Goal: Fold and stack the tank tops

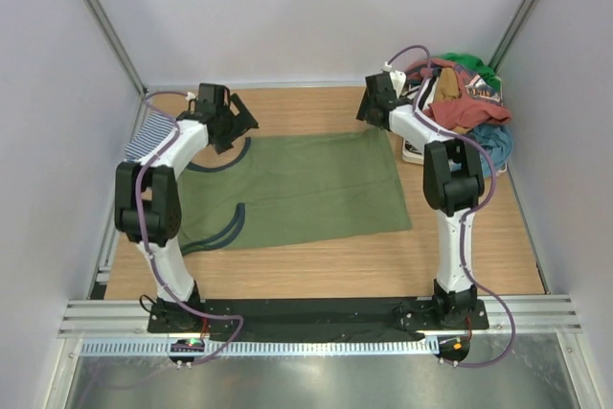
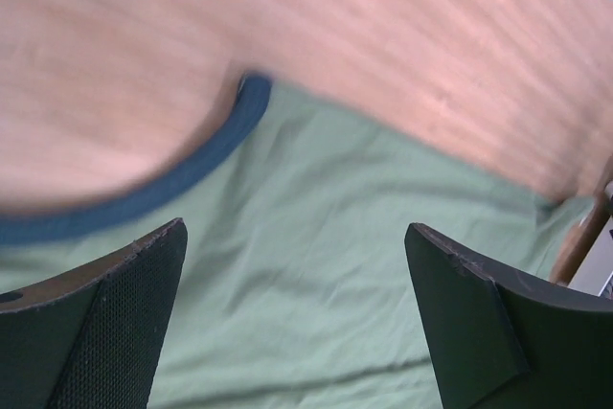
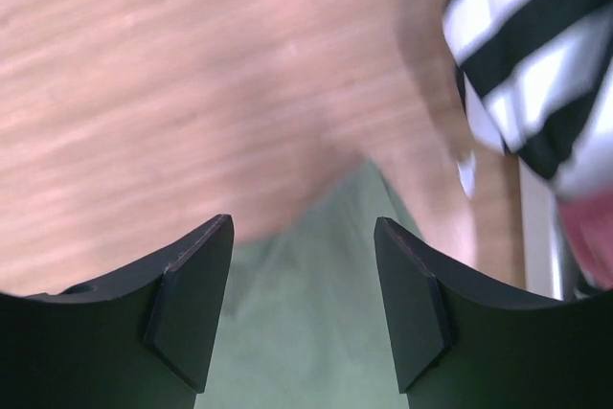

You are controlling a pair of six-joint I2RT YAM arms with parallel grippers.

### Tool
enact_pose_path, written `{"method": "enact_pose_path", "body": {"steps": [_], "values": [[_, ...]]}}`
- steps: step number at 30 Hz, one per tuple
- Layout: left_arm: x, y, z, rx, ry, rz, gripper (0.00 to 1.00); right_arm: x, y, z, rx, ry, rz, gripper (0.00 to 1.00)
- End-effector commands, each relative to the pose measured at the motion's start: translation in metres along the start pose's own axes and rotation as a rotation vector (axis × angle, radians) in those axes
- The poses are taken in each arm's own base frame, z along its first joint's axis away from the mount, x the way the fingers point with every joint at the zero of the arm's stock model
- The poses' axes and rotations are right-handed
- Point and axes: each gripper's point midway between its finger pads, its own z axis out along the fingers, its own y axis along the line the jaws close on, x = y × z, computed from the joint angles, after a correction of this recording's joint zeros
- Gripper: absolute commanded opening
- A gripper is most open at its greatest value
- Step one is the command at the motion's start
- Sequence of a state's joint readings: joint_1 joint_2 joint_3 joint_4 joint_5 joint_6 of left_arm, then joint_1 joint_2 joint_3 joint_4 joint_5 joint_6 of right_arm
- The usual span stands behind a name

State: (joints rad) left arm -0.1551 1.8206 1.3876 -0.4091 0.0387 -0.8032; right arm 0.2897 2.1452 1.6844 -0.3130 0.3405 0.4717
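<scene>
My right gripper should next lower onto the green top's far corner beside the black-and-white striped cloth, because its open fingers are still above that corner.
The olive green tank top lies flat on the wooden table, neck and navy-trimmed armholes at the left. A navy-and-white striped tank top lies at the far left edge behind my left arm. My left gripper is open over the green top's far left corner; the left wrist view shows green cloth and navy trim between the fingers. My right gripper is open above the far right corner, and the green cloth shows below its fingers.
A pile of mixed clothes sits at the far right corner, with black-and-white striped cloth near my right gripper. Grey walls close in the table on three sides.
</scene>
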Motion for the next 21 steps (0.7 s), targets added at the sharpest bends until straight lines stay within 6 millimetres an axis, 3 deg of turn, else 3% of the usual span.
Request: {"method": "enact_pose_path", "body": {"steps": [1,3,4,11,15,18,21], "values": [[-0.03,-0.026,0.014,0.053,-0.047,0.036,0.95,-0.016,0.006,0.016,0.007,0.005,-0.024,0.66],[-0.032,-0.026,0.031,0.036,-0.027,0.045,0.95,-0.022,0.005,0.024,0.015,0.004,-0.016,0.66],[-0.027,-0.021,0.042,0.02,-0.005,0.05,0.94,-0.015,0.002,0.032,0.027,0.023,-0.019,0.65],[-0.027,-0.02,0.066,0.005,0.026,0.085,0.89,-0.001,-0.013,0.048,0.069,0.029,-0.026,0.64],[-0.023,-0.013,0.073,-0.017,0.036,0.114,0.86,0.008,-0.016,0.055,0.073,0.041,-0.025,0.54],[-0.021,-0.006,0.076,-0.041,0.04,0.132,0.84,0.006,-0.015,0.056,0.07,0.028,-0.021,0.37],[-0.024,-0.003,0.078,-0.058,0.032,0.147,0.8,0.0,-0.017,0.056,0.078,0.01,-0.028,0.29]]}}
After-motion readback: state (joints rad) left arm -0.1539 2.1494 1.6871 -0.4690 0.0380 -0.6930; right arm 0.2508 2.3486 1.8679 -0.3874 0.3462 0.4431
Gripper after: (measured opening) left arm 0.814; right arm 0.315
